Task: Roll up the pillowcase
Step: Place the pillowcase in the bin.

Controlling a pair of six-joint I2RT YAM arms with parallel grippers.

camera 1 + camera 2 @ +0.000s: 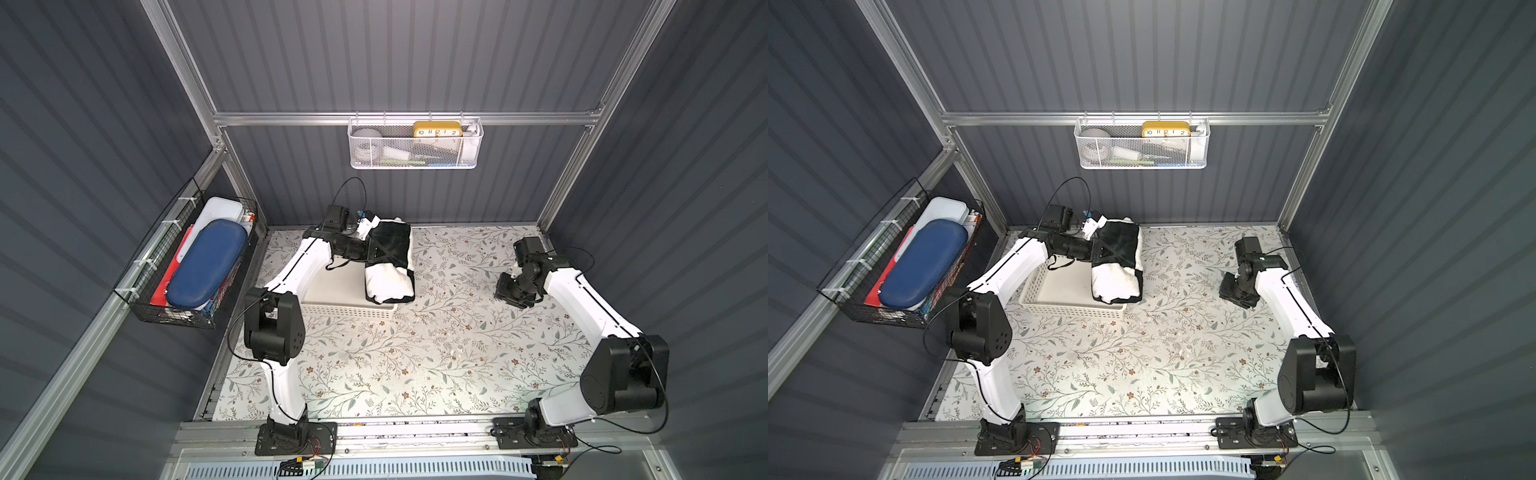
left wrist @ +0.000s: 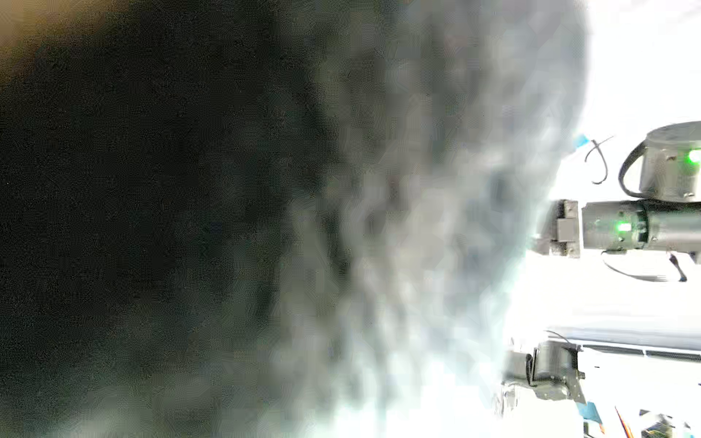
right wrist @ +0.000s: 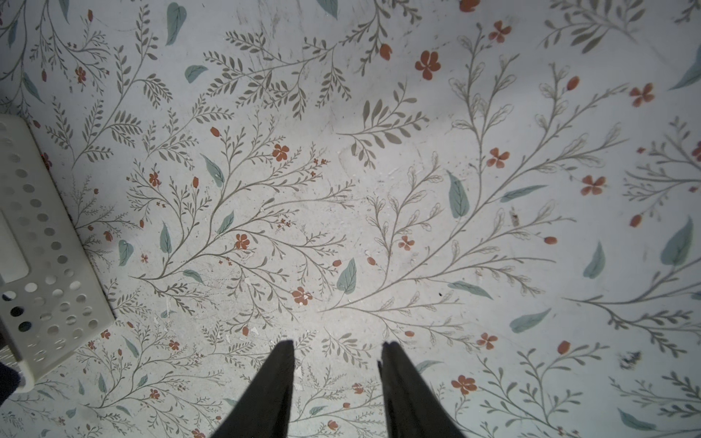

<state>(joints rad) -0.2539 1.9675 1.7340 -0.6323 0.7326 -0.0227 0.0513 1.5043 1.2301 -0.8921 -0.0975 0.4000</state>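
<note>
My left gripper will next move down and in past the basket's rim and set the pillowcase inside the white basket (image 1: 357, 285) to let go of it, because the pillowcase still hangs over that rim.
The pillowcase (image 1: 390, 278) (image 1: 1117, 282) is a rolled black-and-white bundle. It hangs over the right side of the white perforated basket (image 1: 345, 309) (image 1: 1071, 309). My left gripper (image 1: 376, 251) (image 1: 1106, 251) is pressed into the bundle's upper black part and is shut on it. Blurred cloth (image 2: 227, 227) fills the left wrist view and hides the fingertips. My right gripper (image 1: 515, 299) (image 1: 1239, 297) (image 3: 337, 345) hovers open over bare table cover to the right, points down and holds nothing. A corner of the basket (image 3: 41, 246) shows in the right wrist view.
The floral table cover (image 1: 415, 353) spreads across the table. A black wire basket (image 1: 137, 307) with a blue case (image 1: 203, 266) hangs on the left wall. A white mesh basket (image 1: 415, 162) with a yellow clock (image 1: 436, 129) hangs on the back wall.
</note>
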